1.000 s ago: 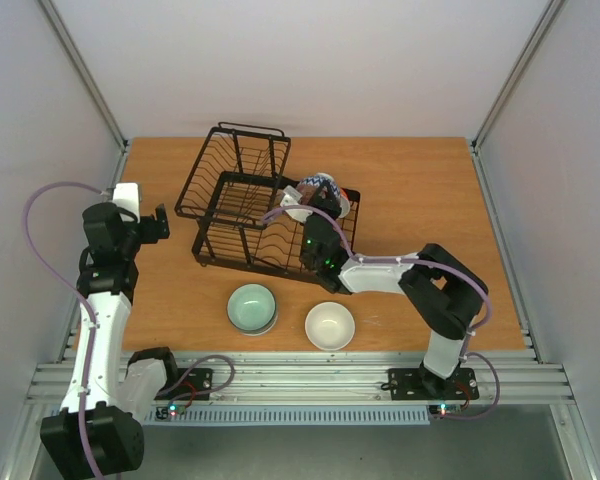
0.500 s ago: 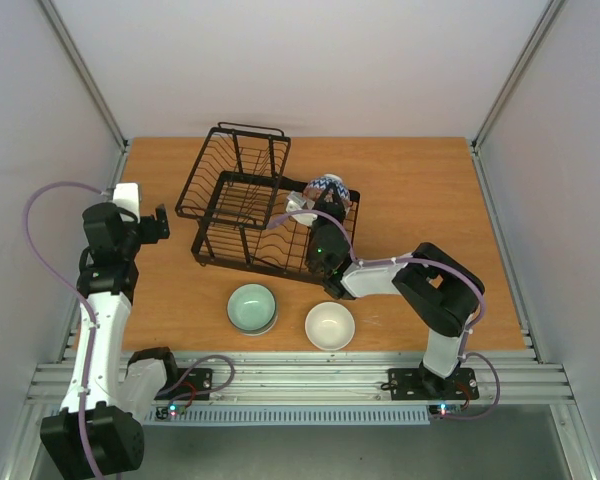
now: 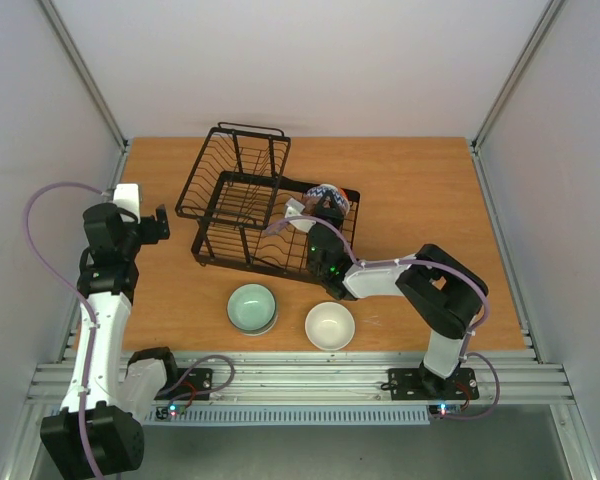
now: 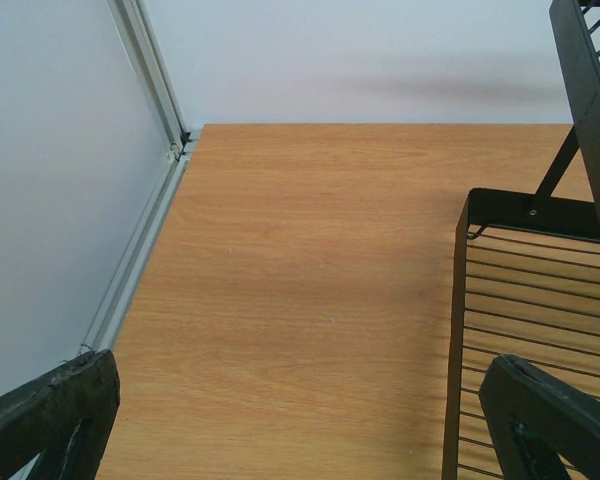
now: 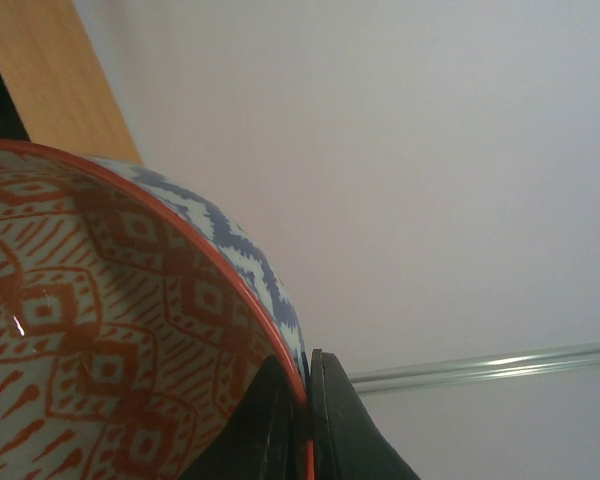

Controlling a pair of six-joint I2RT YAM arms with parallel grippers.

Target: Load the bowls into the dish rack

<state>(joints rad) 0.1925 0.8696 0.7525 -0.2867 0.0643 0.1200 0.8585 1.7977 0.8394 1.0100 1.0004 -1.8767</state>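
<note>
I will lower the patterned bowl in my right gripper into the rack's open end (image 3: 343, 209) beside the basket section and release its rim, as it already hangs on edge there.
My right gripper (image 3: 318, 207) is shut on the rim of the patterned bowl (image 3: 326, 194), orange inside and blue-and-white outside, held on edge over the right end of the black wire dish rack (image 3: 242, 212). In the right wrist view the bowl (image 5: 110, 340) fills the left, its rim pinched between my fingertips (image 5: 328, 420). A celadon bowl (image 3: 251, 306) and a white bowl (image 3: 330, 324) sit on the table in front of the rack. My left gripper (image 3: 162, 223) is open and empty, left of the rack; its fingertips (image 4: 50, 420) frame bare table in the left wrist view.
The rack's smaller basket section (image 3: 235, 165) tilts up at the back left. The rack's corner (image 4: 520, 300) shows at the right of the left wrist view. Enclosure walls and metal posts (image 4: 160, 80) border the wooden table (image 3: 420, 190).
My right gripper has shifted the patterned bowl slightly right and to the front, then left and lower into the rack's right end. The left arm has not moved.
</note>
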